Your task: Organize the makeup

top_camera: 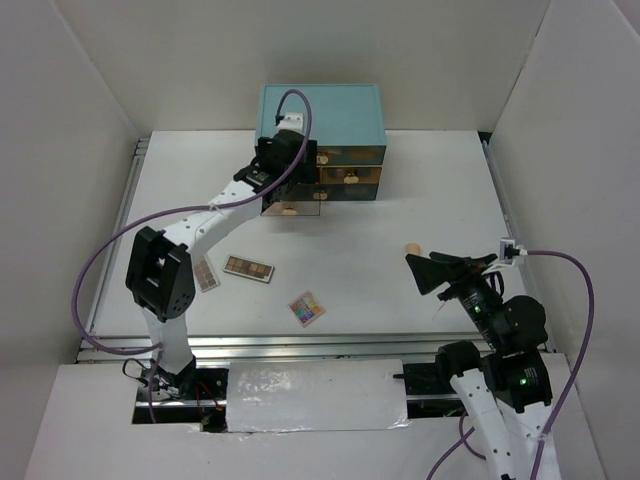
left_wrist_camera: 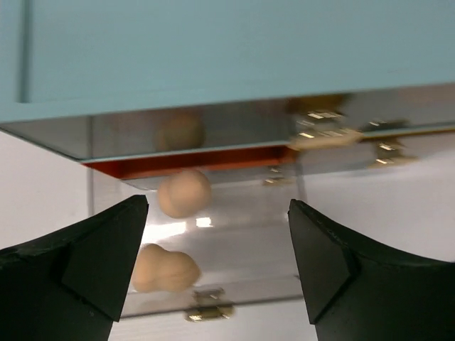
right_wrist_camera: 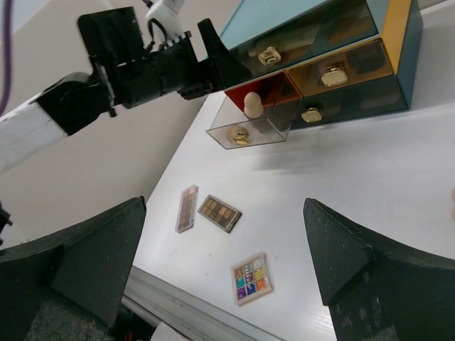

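My left gripper moves across and down onto the small peach item next. The item lies below it and to its right in the top view, outside the drawer.
A clear drawer stands pulled out of the teal chest, with two peach sponges inside; one sponge also shows in the right wrist view. My left gripper hovers over this drawer, open and empty. Two rectangular eyeshadow palettes and a square multicolour palette lie on the table at front left. My right gripper is open and empty, raised at the right, facing the palettes. A small peach item lies beside it. The tube, stick and bottle are out of view.
The chest stands against the back wall; its other drawers with gold knobs are shut. White walls close in the table on the left, back and right. A metal rail runs along the front edge.
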